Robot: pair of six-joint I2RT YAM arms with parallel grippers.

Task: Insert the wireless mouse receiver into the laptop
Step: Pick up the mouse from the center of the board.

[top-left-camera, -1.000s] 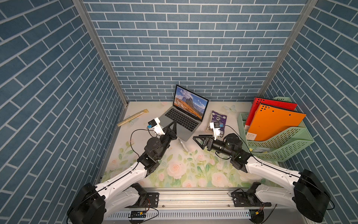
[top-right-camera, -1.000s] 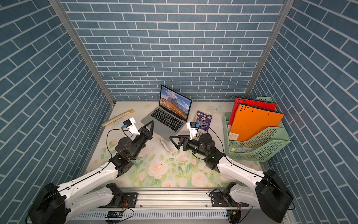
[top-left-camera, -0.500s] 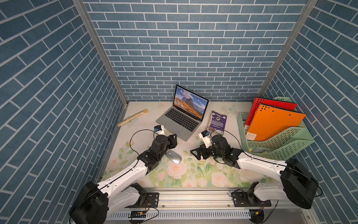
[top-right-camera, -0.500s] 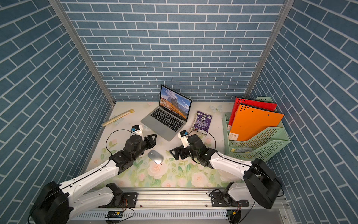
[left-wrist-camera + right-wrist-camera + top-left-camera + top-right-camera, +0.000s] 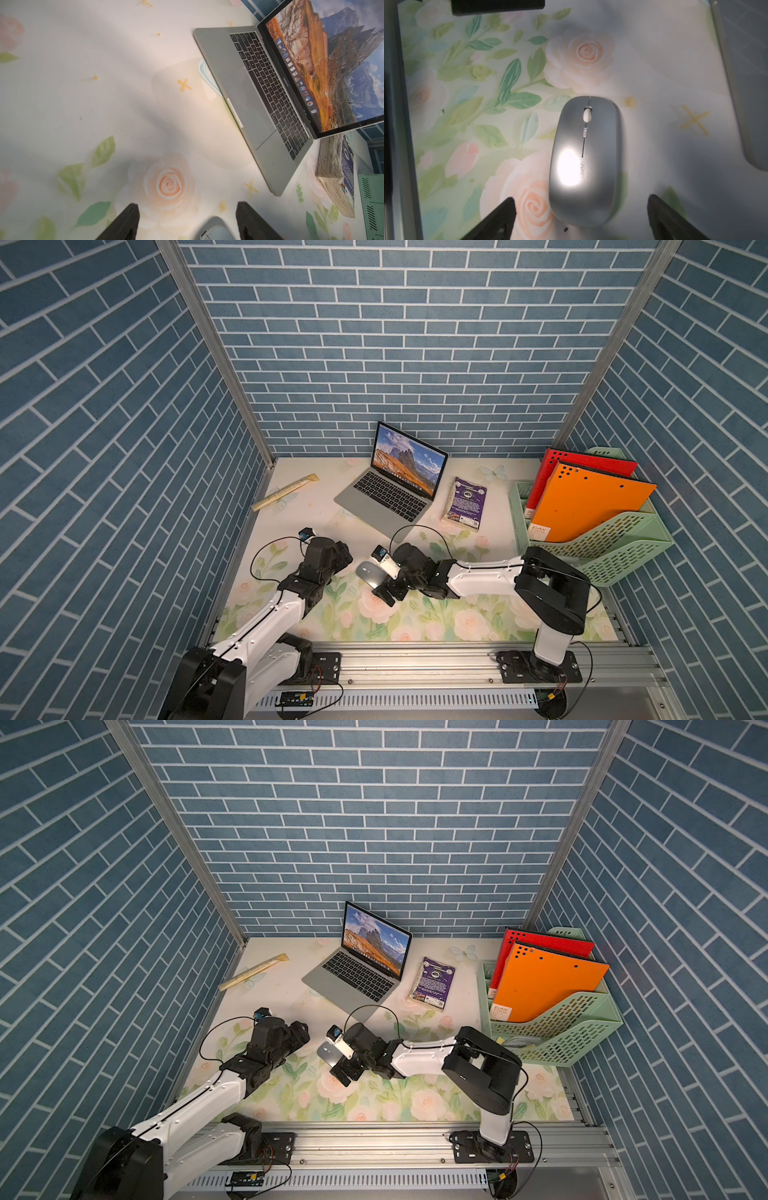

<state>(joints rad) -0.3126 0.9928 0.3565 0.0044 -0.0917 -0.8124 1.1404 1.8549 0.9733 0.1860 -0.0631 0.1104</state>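
My open fingers are already wider apart than the mouse, so my right gripper needs to move down over the mouse's rear half point(image 5: 377, 579) point(image 5: 583, 196) and close on the mouse's long sides.
The silver-grey wireless mouse point(image 5: 367, 572) point(image 5: 327, 1052) lies flat, top side up, on the floral mat. Its receiver is not in view. My right gripper point(image 5: 581, 198) point(image 5: 376, 578) is open and straddles the rear end of the mouse point(image 5: 586, 162), with a gap on each side. My left gripper point(image 5: 187, 204) point(image 5: 338, 558) is open just left of the mouse, and only the mouse's tip point(image 5: 214, 230) shows between its fingers. The open laptop point(image 5: 390, 493) point(image 5: 353, 977) point(image 5: 259, 104) stands behind both, its screen lit.
A purple book point(image 5: 465, 504) lies right of the laptop. A green file rack point(image 5: 590, 539) with orange and red folders fills the right side. A yellowish stick point(image 5: 286, 491) lies at the back left. Blue brick walls close in three sides.
The left gripper, shut a second ago, has opened and drawn back left. The mouse came to lie flat on the mat. The right gripper came down and leftwards over it.
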